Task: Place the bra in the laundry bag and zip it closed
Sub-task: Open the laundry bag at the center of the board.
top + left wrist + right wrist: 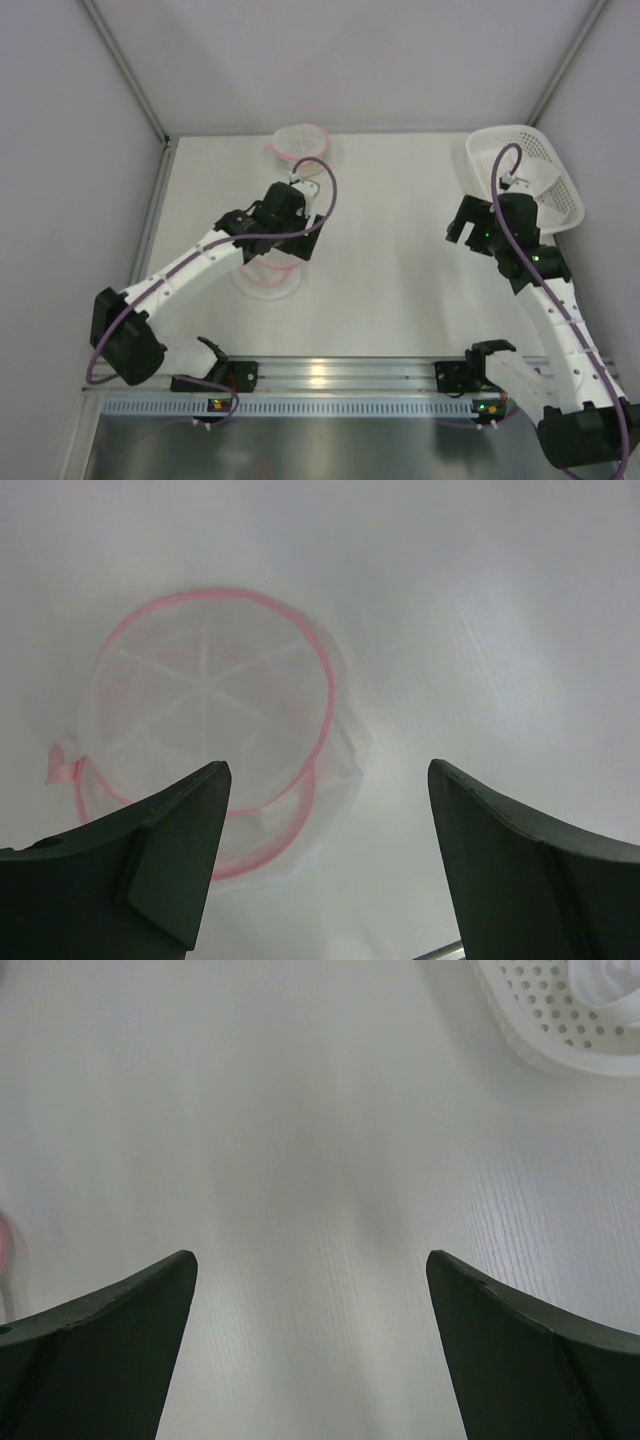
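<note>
I will next bring my left gripper down onto the pink trim at the bag's basket-side edge below it, because the bare tabletop there leaves room for a finger.
A round white mesh laundry bag [205, 705] with pink trim [268, 278] lies on the table, partly under my left arm. My left gripper [330, 780] hovers over its right edge [296, 250], open, with nothing between the fingers. A pink tab [62, 765] sticks out at the bag's left side. White fabric, the bra [605, 978], lies in the white perforated basket [525, 175] at the back right. My right gripper [312, 1260] hangs open over bare table just left of the basket [468, 235], holding nothing.
A second round mesh piece with a pink rim [300, 143] sits at the back centre by the rear wall. White walls close the table on three sides. A metal rail [330, 375] runs along the near edge.
</note>
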